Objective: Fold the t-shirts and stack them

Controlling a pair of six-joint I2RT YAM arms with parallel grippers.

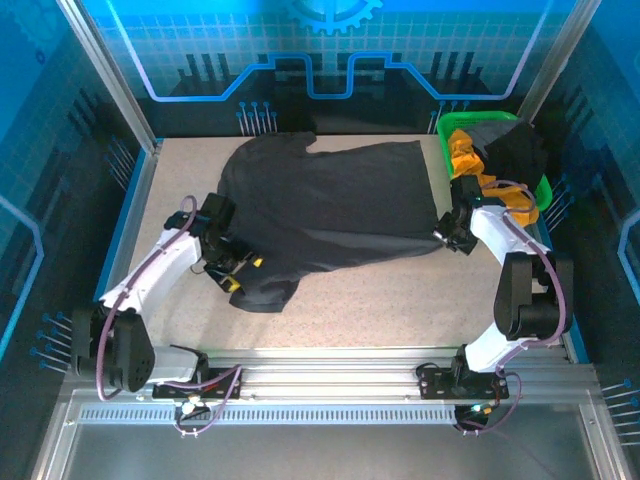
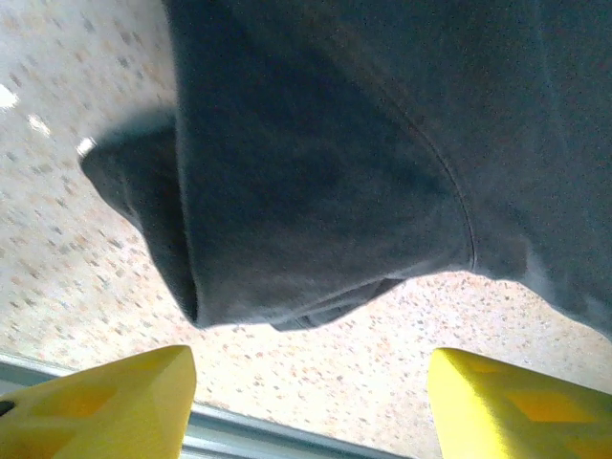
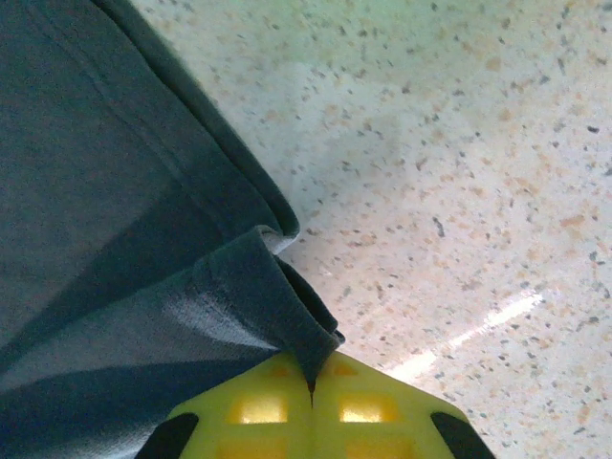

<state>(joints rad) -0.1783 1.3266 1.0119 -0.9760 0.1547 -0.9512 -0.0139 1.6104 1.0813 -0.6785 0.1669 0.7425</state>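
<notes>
I need to move my left gripper outward past the sleeve [image 2: 136, 177] next, lower it to the shirt's left edge at the shoulder and close it there, because it is still open and holds no cloth.
A large dark charcoal-grey t-shirt [image 1: 330, 210] lies spread across the middle of the speckled table, with a sleeve bunched at its near left. My left gripper [image 1: 235, 275] sits at that near-left sleeve. In the left wrist view its yellow fingers [image 2: 115, 402] stand open, nothing is between them, and the sleeve's folded edge [image 2: 287, 287] lies just beyond the tips. My right gripper [image 1: 447, 235] is at the shirt's right edge. In the right wrist view the right gripper [image 3: 313, 378] is shut on a pinched fold of the shirt's hem [image 3: 277, 306].
A bright green basket [image 1: 460, 125] stands at the back right corner, holding a mustard-yellow t-shirt [image 1: 463, 152] and a black one [image 1: 515, 150]. Bare tabletop [image 1: 400, 300] lies in front of the shirt. A metal rail [image 1: 330, 375] runs along the near edge.
</notes>
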